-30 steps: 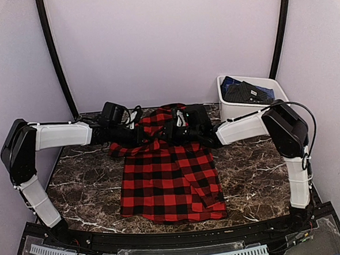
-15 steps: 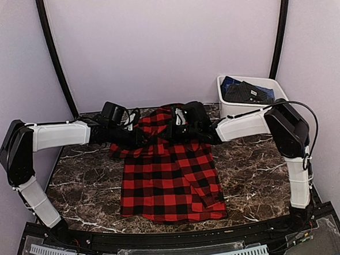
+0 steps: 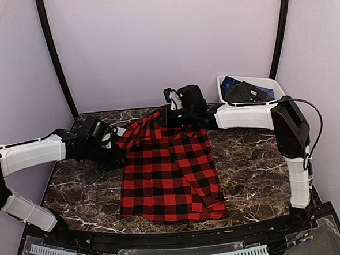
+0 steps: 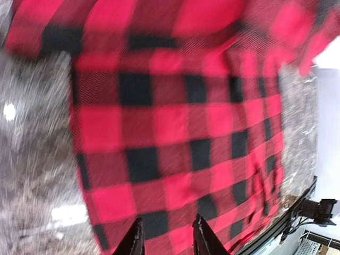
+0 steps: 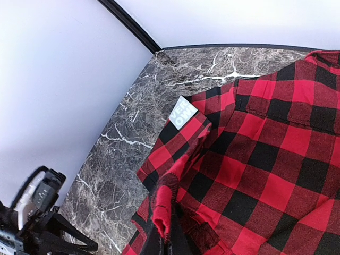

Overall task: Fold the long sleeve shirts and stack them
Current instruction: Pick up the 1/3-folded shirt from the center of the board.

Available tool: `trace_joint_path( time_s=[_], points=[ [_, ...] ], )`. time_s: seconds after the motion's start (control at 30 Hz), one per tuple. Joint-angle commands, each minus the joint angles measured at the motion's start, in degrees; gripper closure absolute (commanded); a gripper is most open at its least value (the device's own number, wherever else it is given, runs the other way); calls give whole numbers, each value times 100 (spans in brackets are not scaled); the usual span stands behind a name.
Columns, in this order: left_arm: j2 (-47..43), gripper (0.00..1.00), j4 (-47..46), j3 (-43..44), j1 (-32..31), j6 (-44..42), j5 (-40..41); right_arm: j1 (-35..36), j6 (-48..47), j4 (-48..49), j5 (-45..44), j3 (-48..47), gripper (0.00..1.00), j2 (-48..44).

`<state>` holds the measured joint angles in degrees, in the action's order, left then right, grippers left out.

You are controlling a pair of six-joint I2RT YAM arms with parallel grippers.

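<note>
I next need to bring my left gripper's empty fingers back along the shirt's edge and down to its nearest hem corner, which is back from it and below.
A red-and-black check long sleeve shirt lies flat on the marble table, its lower hem toward the near edge. Its collar end is lifted at the back, where my right gripper is shut on a fold of the cloth. A white patch on the shirt shows just beyond that fold. My left gripper sits low at the shirt's left edge. In the left wrist view its fingers stand apart above the check cloth with nothing between them; that view is blurred.
A white tub at the back right holds dark folded clothes. Bare marble table lies right of the shirt and also left of it under the left arm. Black frame posts rise at both back corners.
The left gripper has opened, let go of the shirt and drawn back to the left. The right gripper has shut on the collar end and raised it toward the back.
</note>
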<state>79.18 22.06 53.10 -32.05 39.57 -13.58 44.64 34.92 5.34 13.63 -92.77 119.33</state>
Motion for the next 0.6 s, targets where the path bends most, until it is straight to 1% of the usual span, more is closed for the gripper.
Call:
trace_joint_path(
  time_s=[0.0, 0.13, 0.3, 0.43, 0.57],
  points=[
    [-603, 70, 754, -935, -29, 626, -62, -77, -407, -293, -93, -291, 100, -274],
    [-1123, 71, 858, -1673, -140, 1013, -311, -122, -544, -484, -61, -502, 100, -243],
    [-1541, 72, 797, -2207, -551, 1386, -550, -131, -692, -743, -60, -755, 100, -221],
    [-1577, 72, 617, -2524, -854, 1651, -666, -139, -740, -839, -40, -909, 100, -226],
    [-1458, 73, 460, -2593, -1135, 1836, -691, -140, -743, -915, -19, -1023, 100, -209]
  ],
)
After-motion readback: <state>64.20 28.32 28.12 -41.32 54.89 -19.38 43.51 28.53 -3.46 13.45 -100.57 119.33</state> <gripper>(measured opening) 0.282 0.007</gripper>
